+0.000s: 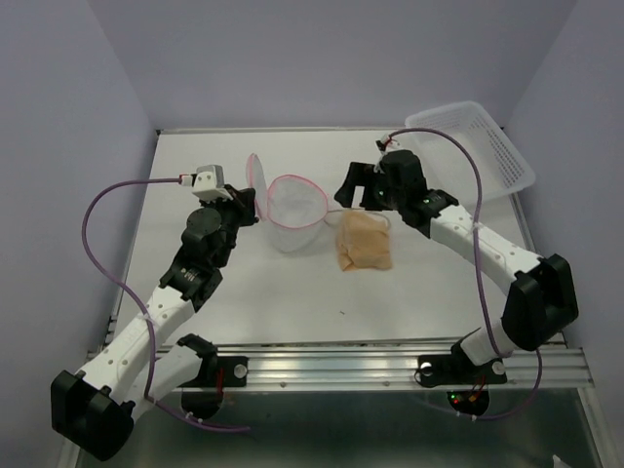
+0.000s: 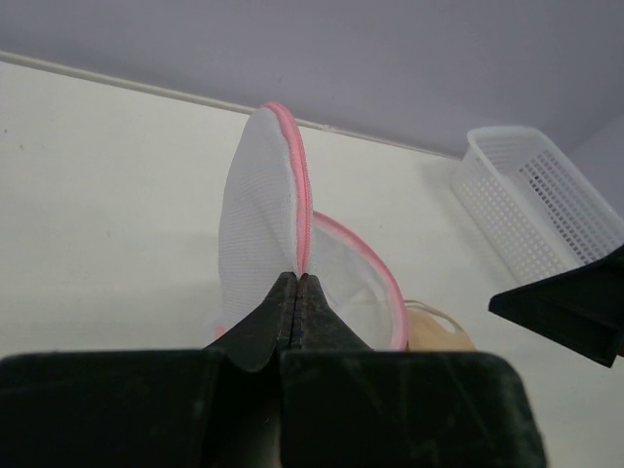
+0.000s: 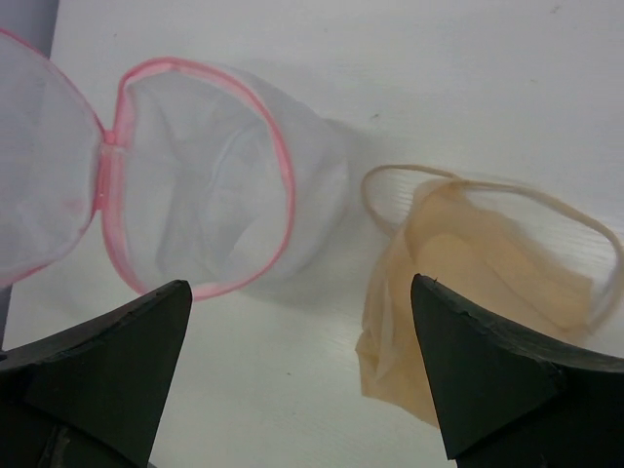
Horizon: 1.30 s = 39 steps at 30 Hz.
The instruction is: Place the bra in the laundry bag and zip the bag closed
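Observation:
My right gripper moves down next with its fingers open onto the bra's edge away from the bag, since that edge lies clear of the bag's side.
The white mesh laundry bag (image 1: 292,216) stands open on the table, its pink-rimmed mouth facing up. Its round lid (image 1: 254,183) stands upright at the left. My left gripper (image 1: 244,200) is shut on the lid's pink rim (image 2: 301,210). The peach-beige bra (image 1: 365,243) lies crumpled on the table just right of the bag, and shows in the right wrist view (image 3: 468,283). My right gripper (image 1: 359,185) is open and empty, hovering above the gap between bag (image 3: 210,214) and bra.
A white slotted plastic basket (image 1: 473,146) sits at the back right corner, also in the left wrist view (image 2: 541,200). The purple walls close in the back and sides. A metal rail runs along the near edge.

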{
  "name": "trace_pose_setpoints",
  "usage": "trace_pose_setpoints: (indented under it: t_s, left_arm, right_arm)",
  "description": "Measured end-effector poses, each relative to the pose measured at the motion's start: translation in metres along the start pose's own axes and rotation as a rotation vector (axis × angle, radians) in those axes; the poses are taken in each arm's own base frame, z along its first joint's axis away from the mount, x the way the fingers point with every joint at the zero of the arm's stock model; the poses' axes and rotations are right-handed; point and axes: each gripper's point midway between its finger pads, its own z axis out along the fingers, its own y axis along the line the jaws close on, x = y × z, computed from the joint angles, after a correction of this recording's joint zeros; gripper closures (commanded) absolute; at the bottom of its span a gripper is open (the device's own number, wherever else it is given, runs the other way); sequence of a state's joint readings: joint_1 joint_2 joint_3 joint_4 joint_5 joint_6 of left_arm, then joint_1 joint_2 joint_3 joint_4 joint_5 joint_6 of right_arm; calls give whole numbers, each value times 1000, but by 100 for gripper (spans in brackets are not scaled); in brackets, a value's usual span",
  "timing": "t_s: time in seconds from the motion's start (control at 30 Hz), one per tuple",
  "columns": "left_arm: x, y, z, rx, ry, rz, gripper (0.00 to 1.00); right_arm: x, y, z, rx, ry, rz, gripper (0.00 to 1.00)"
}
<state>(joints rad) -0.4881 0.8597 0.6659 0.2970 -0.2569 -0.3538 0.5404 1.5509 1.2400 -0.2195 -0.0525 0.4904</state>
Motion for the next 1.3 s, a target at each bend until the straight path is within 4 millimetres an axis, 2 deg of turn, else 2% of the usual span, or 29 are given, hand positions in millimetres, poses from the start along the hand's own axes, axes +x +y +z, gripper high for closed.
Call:
trace_pose_setpoints:
  t_s: [0.07,0.17,0.23,0.33,0.43,0.57,0.87,1.2,1.3]
  left_arm:
    - [0,0,0,3,2,4,100]
    - [0,-1,0,8,3,5,100]
    - [0,-1,0,9,2,4,100]
    - [0,-1,0,7,3,4,100]
    - [0,1,0,2,2,3,100]
    - [0,1,0,2,2,-2,100]
    - [2,0,-1,5,11,-7,100]
    - [3,-1,-2,11,17,-16,100]
    - [3,-2,-2,15,20,-18,100]
  right_arm:
    - [0,-14,-13,34,-23,18,0]
    - [10,-56,-34,126,-41,68,0]
    - [24,-86,-47,199,-26,99,0]
    - [40,-112,-56,259,-3,128,0]
    - [58,-123,-59,270,38,146,0]
    - [75,-131,-53,265,92,163,0]
    - [113,-151,-14,209,210,223,3]
    - [123,-137,8,40,224,228,9]
    - [119,-131,17,-16,205,222,11]
